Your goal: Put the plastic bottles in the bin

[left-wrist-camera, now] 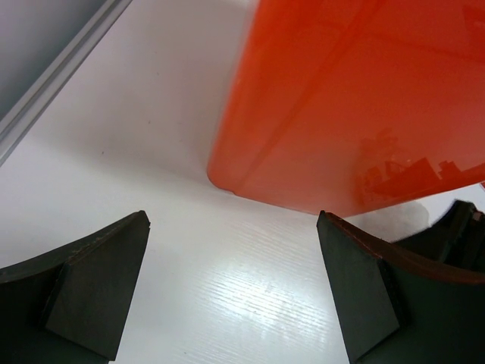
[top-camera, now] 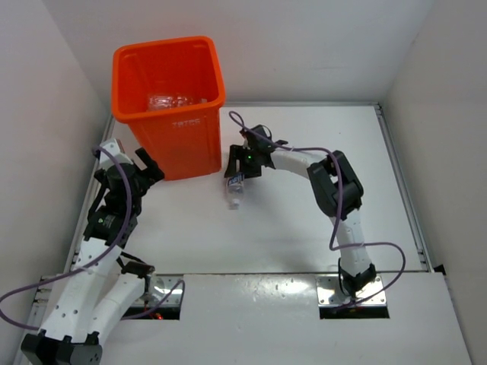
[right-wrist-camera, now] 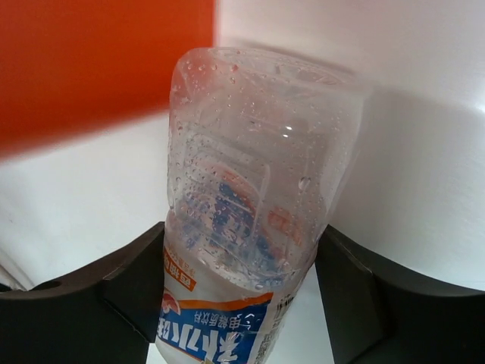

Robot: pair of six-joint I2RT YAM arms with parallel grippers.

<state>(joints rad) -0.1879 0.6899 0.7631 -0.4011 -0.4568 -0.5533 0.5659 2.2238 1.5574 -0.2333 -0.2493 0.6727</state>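
Observation:
My right gripper lifts up and outward next, since the bin's side rises tall beside it. Then it moves over the bin's open top to let go of the bottle.
The orange bin stands at the back left, with clear plastic bottles lying inside it. My right gripper is shut on a clear bottle with a blue and white label, just right of the bin's base. In the right wrist view the bottle fills the gap between the two fingers, its bottom end pointing away, with the bin wall behind on the left. My left gripper is open and empty by the bin's lower left corner; the bin wall shows close ahead of it.
White walls close in the table on the left, back and right. A raised rail runs along the table's left edge. The right arm arches across the middle right of the table.

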